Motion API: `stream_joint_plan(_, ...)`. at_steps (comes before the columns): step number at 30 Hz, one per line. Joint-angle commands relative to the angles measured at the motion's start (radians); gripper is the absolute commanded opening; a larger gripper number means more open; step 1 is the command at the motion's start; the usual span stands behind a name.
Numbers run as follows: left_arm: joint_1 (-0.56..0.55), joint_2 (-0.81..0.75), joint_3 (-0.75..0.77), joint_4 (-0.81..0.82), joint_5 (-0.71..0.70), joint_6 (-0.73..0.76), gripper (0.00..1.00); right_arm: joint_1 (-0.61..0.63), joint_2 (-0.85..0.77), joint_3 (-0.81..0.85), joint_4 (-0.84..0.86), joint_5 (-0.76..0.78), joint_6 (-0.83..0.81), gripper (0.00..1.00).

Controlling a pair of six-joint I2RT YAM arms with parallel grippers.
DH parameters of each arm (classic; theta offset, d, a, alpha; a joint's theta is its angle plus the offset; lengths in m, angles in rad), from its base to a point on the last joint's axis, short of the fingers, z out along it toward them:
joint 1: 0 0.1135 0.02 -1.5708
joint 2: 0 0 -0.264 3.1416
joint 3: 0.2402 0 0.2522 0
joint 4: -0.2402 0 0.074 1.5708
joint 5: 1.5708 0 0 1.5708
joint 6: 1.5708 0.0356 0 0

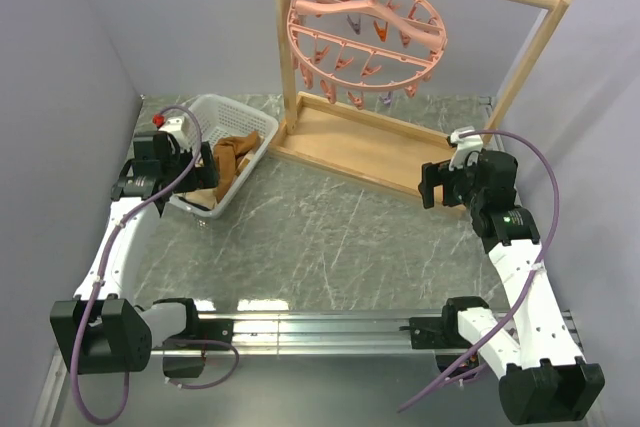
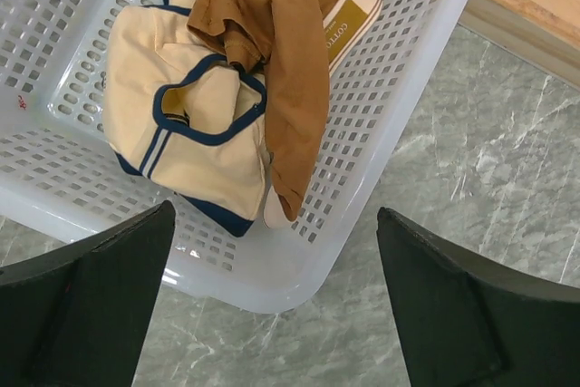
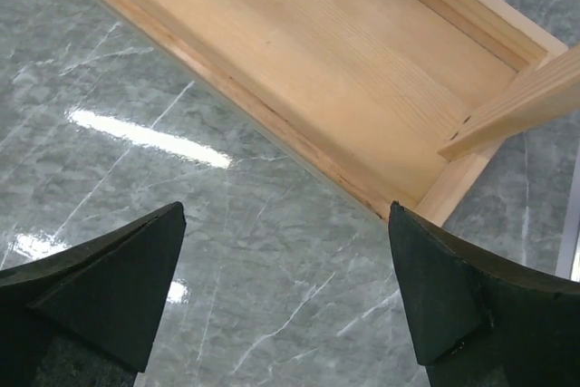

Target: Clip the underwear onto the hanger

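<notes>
Next, my left gripper travels outward over the basket (image 2: 399, 115), then drops onto the brown underwear's far bunched part, since that part lies clear of the beige garment.
The brown underwear (image 2: 281, 52) lies crumpled in a white perforated basket (image 2: 399, 115), partly over a beige garment with dark trim (image 2: 181, 124); it also shows in the top view (image 1: 232, 159). The salmon-pink round hanger (image 1: 365, 32) with dangling clips hangs by its hook from the wooden rack's bar. My left gripper (image 2: 276, 301) is open and empty, hovering over the basket's near corner. My right gripper (image 3: 285, 292) is open and empty above the marble table by the rack's base.
The wooden rack frame (image 1: 520, 67) stands on a wooden base board (image 3: 299, 52) at the back centre. The basket (image 1: 215, 107) sits at the back left. Grey walls close in on both sides. The table is grey marble (image 1: 320, 237).
</notes>
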Motion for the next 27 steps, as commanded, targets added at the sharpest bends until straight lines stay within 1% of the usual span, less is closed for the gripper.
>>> stream_joint_plan(1,0.002,0.005,0.065,-0.009,0.019,0.018,0.99,-0.006,-0.009,0.011,-0.008,-0.062,-0.037,1.0)
stream_joint_plan(4,0.005,0.063,0.139,-0.055,-0.012,0.023,0.99,-0.005,0.006,0.015,-0.06,-0.1,-0.072,1.0)
stream_joint_plan(6,0.012,0.108,0.201,-0.1,-0.007,0.054,0.99,-0.006,0.023,0.02,-0.083,-0.119,-0.084,1.0)
stream_joint_plan(7,0.017,0.158,0.226,-0.114,0.023,0.071,0.99,-0.005,0.03,0.017,-0.094,-0.125,-0.095,1.0)
stream_joint_plan(8,0.021,0.179,0.267,-0.124,0.037,0.09,0.99,-0.002,0.038,0.017,-0.099,-0.134,-0.098,1.0)
stream_joint_plan(10,0.02,0.237,0.301,-0.125,0.077,0.138,0.99,0.003,0.047,0.007,-0.1,-0.137,-0.104,1.0)
stream_joint_plan(13,0.022,0.336,0.382,-0.127,0.111,0.195,0.98,0.011,0.061,0.0,-0.105,-0.151,-0.113,1.0)
stream_joint_plan(19,0.023,0.58,0.608,-0.127,0.166,0.184,0.94,0.046,0.104,-0.003,-0.116,-0.146,-0.117,1.0)
stream_joint_plan(23,0.023,0.712,0.694,-0.11,0.189,0.169,0.93,0.066,0.113,-0.011,-0.105,-0.123,-0.117,1.0)
stream_joint_plan(24,0.023,0.76,0.708,-0.108,0.191,0.173,0.93,0.069,0.113,-0.012,-0.103,-0.125,-0.117,1.0)
stream_joint_plan(26,0.022,0.806,0.732,-0.096,0.183,0.183,0.96,0.072,0.121,-0.014,-0.106,-0.137,-0.117,1.0)
stream_joint_plan(27,0.021,0.849,0.738,-0.079,0.18,0.189,0.99,0.075,0.121,-0.009,-0.109,-0.143,-0.115,1.0)
